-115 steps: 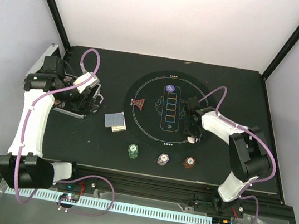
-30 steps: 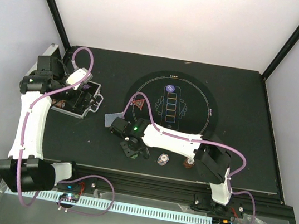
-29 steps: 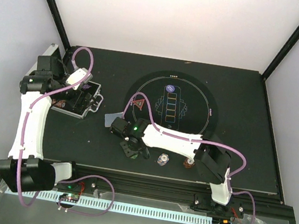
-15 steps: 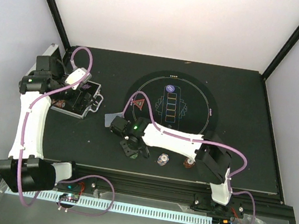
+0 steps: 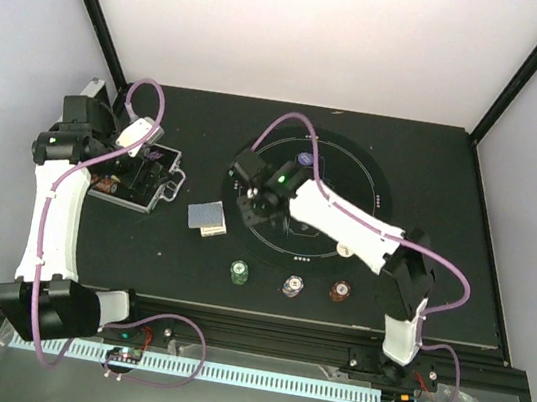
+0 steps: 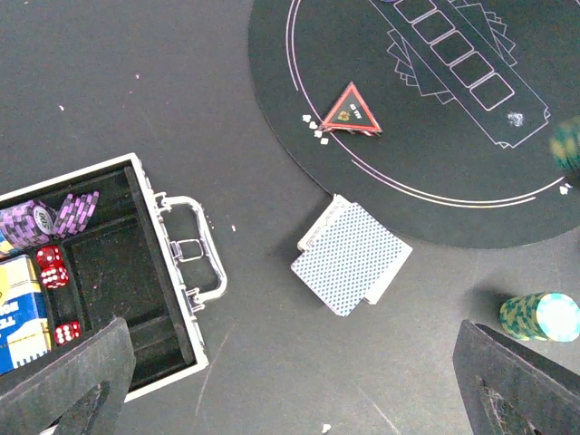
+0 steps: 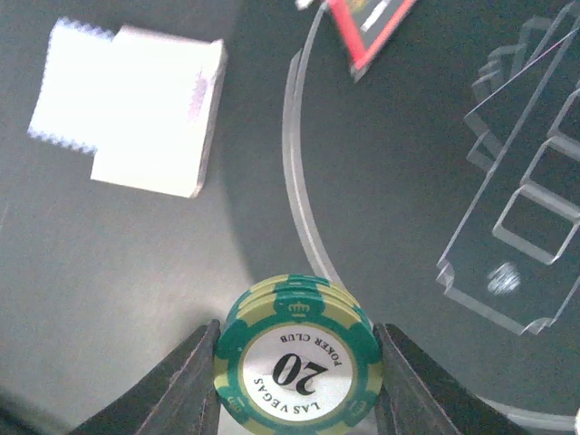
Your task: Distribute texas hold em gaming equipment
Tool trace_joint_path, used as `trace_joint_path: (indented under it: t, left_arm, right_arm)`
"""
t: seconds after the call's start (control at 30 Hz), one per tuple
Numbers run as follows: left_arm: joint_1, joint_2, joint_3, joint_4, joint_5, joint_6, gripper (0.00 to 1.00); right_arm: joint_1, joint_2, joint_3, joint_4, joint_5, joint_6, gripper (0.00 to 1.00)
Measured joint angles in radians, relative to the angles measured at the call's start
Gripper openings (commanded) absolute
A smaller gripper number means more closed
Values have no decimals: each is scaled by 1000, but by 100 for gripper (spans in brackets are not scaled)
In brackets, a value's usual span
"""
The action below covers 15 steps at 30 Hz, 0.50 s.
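I should next move the green poker chips in my right gripper outward and down and release them on the mat (image 7: 403,89) beside the red triangle marker, because it is bare there.
My right gripper (image 5: 252,197) hovers over the left edge of the round mat (image 5: 351,188), shut on a few green poker chips (image 7: 296,367). A green chip stack (image 5: 238,273), a whitish-grey stack (image 5: 293,286) and a red-brown stack (image 5: 340,292) stand in a row near the front edge. The grey-blue card deck (image 5: 207,217) lies left of the mat and also shows in the right wrist view (image 7: 136,109). The red triangle marker (image 6: 352,111) sits on the mat's left part. A purple button (image 5: 305,160) lies on the mat's far side. My left gripper (image 5: 139,156) is open above the case.
The open silver case (image 5: 135,181) lies at the left and holds purple chips (image 6: 45,217), red dice (image 6: 52,267) and a blue box (image 6: 18,308). Black frame posts stand at the table's back corners.
My right arm has lifted from the green stack near the front edge and swung back to the mat's left edge with green chips in its grip. The left arm has barely moved.
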State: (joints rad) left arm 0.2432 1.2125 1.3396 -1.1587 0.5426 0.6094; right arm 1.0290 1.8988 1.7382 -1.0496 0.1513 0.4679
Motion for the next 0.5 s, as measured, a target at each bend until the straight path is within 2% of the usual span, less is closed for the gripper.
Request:
trace_joint_path:
  t: [0.23, 0.5]
  left_arm:
    - [0, 1, 0, -5, 4, 0, 99]
    - [0, 1, 0, -6, 4, 0, 99]
  right_arm:
    - [-195, 208, 188, 27, 6, -80, 22]
    - [-244, 466, 275, 51, -11, -119, 21]
